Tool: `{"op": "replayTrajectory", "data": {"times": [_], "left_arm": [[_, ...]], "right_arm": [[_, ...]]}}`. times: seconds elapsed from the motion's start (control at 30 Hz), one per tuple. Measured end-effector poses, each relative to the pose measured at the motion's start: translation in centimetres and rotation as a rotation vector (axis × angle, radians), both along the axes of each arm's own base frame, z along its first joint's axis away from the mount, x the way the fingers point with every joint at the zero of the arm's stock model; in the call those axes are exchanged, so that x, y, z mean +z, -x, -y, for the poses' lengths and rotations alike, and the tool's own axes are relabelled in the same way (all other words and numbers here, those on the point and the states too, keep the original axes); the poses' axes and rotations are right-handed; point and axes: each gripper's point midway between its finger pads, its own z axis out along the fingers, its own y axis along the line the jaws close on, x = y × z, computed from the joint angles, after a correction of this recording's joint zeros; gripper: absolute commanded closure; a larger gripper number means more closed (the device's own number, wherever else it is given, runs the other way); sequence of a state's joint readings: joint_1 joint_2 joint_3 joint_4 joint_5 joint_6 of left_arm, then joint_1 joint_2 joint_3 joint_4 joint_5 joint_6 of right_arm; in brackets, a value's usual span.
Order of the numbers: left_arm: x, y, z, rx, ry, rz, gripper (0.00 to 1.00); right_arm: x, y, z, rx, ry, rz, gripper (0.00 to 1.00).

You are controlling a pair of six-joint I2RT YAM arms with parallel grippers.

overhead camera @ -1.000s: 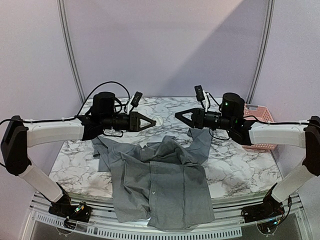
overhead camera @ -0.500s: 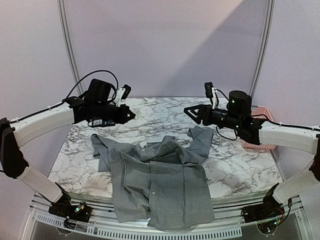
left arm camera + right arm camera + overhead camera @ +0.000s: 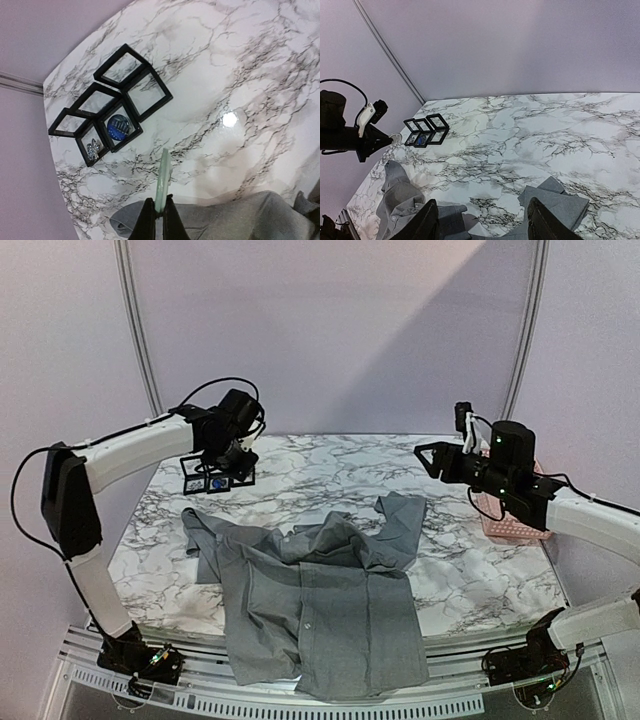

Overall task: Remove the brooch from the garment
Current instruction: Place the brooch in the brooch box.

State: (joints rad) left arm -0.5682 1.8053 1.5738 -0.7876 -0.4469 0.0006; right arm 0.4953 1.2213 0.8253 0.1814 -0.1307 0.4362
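I will reach outward with my left gripper next, lower the green brooch over the empty frame and release it, because that frame beside the blue round brooch lies outward and below.
The grey collared shirt [image 3: 320,610] lies spread on the marble table, its hem hanging over the near edge. It also shows in the left wrist view [image 3: 240,220] and the right wrist view [image 3: 400,200]. My left gripper [image 3: 240,455] is shut on the brooch [image 3: 162,180], a thin pale green flat piece seen edge-on. It holds the brooch above the table's far left, beside the black display frames [image 3: 215,478]. My right gripper [image 3: 425,450] is open and empty, raised above the shirt's far right sleeve [image 3: 555,205].
The joined black frames [image 3: 112,117] hold a blue round brooch [image 3: 118,127] and a silver sparkly one [image 3: 92,149]. A pink basket [image 3: 515,510] stands at the table's right edge under the right arm.
My left arm has swung left and back, from above the shirt's collar to over the black frames, carrying the brooch. My right arm has drawn back to the right.
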Motion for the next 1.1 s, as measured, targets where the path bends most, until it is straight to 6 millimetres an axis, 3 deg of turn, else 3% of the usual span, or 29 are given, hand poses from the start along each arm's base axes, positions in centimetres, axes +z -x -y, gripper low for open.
{"op": "replayTrajectory", "data": {"times": [0.3,0.47,0.7,0.87,1.1], "left_arm": [[-2.9,-3.6,-1.4,0.017,-0.283,-0.01,1.0],[-4.6,-6.0,-1.2,0.005,-0.394,-0.009,1.0],[-5.2,-8.7,-1.1,0.006,-0.461,0.011,1.0],[-5.6,-10.7,-2.6,0.042,-0.469,0.012,1.0],[-6.8,-12.0,-4.4,0.061,-0.489,-0.013,1.0]], "right_arm": [[-0.1,1.6,1.1,-0.007,-0.007,0.011,0.41],[-0.7,1.8,1.2,-0.008,-0.018,-0.01,0.41],[0.0,2.2,1.2,-0.003,-0.045,-0.005,0.41],[0.1,2.4,1.3,-0.006,-0.059,-0.01,0.41],[0.0,2.4,1.3,-0.01,-0.074,-0.024,0.41]]}}
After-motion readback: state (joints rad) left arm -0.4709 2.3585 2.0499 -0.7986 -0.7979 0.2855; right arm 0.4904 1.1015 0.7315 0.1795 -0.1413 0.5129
